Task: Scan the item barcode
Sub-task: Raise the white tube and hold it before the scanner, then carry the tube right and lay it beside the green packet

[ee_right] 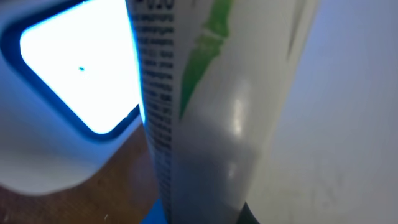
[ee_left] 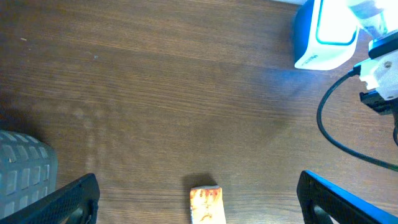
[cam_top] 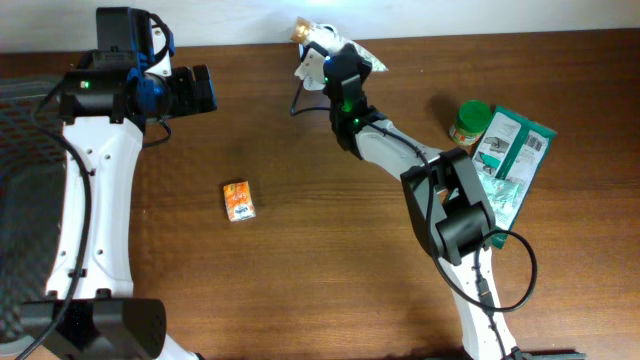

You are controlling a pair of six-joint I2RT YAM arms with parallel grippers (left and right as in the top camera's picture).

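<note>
My right gripper is to move back from the scanner [cam_top: 318, 38] next, then down to release the white tube on the tabletop beside the green packets, where bare wood leaves room.
My right gripper [cam_top: 340, 60] is at the table's far edge, shut on a white tube with green print [cam_top: 372, 60]. In the right wrist view the tube [ee_right: 205, 112] fills the middle, a column of small print on its left side. It lies sideways between the jaws of that gripper [ee_right: 205, 214], just right of the scanner's lit window [ee_right: 68, 62]. The white and blue scanner [cam_top: 318, 38] also shows in the left wrist view [ee_left: 326, 34]. My left gripper [cam_top: 207, 90] hangs open and empty over the table's left, its fingers [ee_left: 74, 199] wide apart.
A small orange box [cam_top: 238, 200] lies on the wooden table, seen between the left fingers [ee_left: 206, 204]. A green-lidded jar [cam_top: 468, 122] and green and white packets [cam_top: 515, 150] sit at the right. A black cable [ee_left: 339, 140] trails from the scanner area.
</note>
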